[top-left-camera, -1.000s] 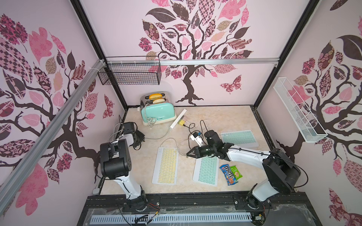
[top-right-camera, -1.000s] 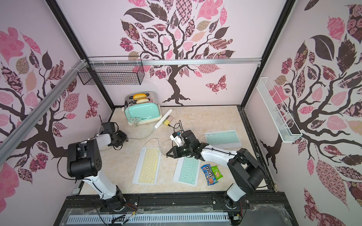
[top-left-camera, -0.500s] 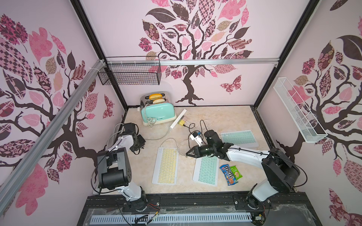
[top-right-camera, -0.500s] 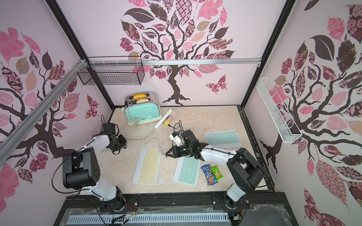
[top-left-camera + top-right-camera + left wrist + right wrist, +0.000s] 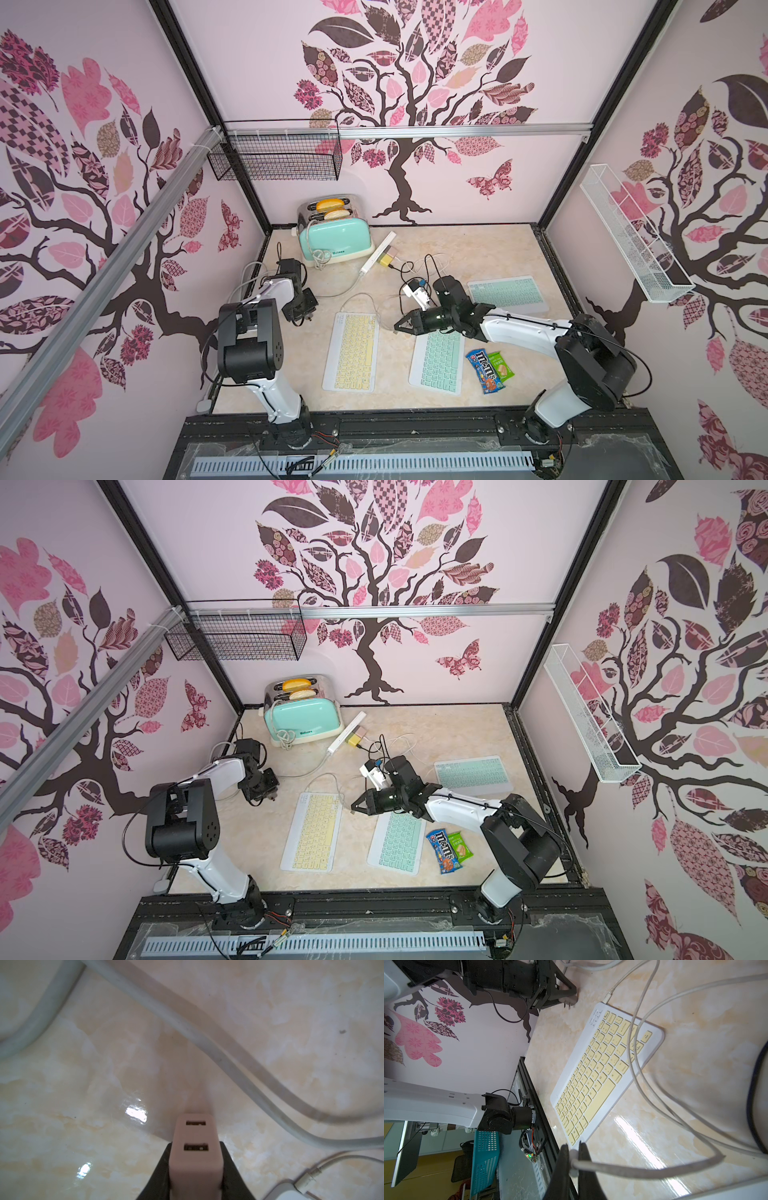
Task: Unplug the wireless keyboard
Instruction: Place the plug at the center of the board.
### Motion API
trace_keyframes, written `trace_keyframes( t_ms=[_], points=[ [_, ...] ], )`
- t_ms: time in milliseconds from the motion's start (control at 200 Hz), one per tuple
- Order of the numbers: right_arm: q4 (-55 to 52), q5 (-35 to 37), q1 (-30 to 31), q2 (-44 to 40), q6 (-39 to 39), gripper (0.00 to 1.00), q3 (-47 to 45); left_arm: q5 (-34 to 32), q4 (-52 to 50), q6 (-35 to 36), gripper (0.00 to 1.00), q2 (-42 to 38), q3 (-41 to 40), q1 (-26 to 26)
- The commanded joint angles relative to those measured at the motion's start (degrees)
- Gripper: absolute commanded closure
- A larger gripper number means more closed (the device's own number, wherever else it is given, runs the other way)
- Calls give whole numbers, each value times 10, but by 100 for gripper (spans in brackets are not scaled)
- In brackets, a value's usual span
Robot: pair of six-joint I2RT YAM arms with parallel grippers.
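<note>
My right gripper is holding the plug. It needs to move back and down to release it on the bare tabletop between the yellow and teal keyboards.
A yellow keyboard point(image 5: 352, 351) point(image 5: 313, 831) lies on the table's left half, with a thin white cable plugged into its far corner point(image 5: 608, 999). My left gripper point(image 5: 307, 318) point(image 5: 195, 1145) is shut on a pink two-port charger point(image 5: 195, 1159), low over the table to the left of that keyboard. Both of the charger's ports look empty. My right gripper point(image 5: 397, 330) point(image 5: 574, 1147) hovers between the yellow keyboard and a teal keyboard point(image 5: 438, 361). It is shut on the white plug point(image 5: 572, 1156) of a cable that loops back across the yellow keys.
A second teal keyboard point(image 5: 507, 293) lies at the back right. A mint toaster point(image 5: 334, 237) and a white power strip point(image 5: 378, 251) stand at the back, with tangled cords and a yellow adapter point(image 5: 417, 291) beside them. Candy packets point(image 5: 488, 370) lie front right. A thick white cord point(image 5: 207, 1043) runs under my left gripper.
My left arm has folded lower and its gripper, still on the pink charger, has shifted slightly forward toward the yellow keyboard. The right arm has hardly moved.
</note>
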Motion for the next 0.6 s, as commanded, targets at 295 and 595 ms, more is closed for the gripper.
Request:
trace_keyframes(
  t_ms=[295,595],
  points=[
    [5,-7,0,-10,3,100,-3,25,-18,2,49,-25,11,-4],
    [-56,14,2,-20,-22,100,10,71,-38,20,48,-126,-4,-5]
  ],
)
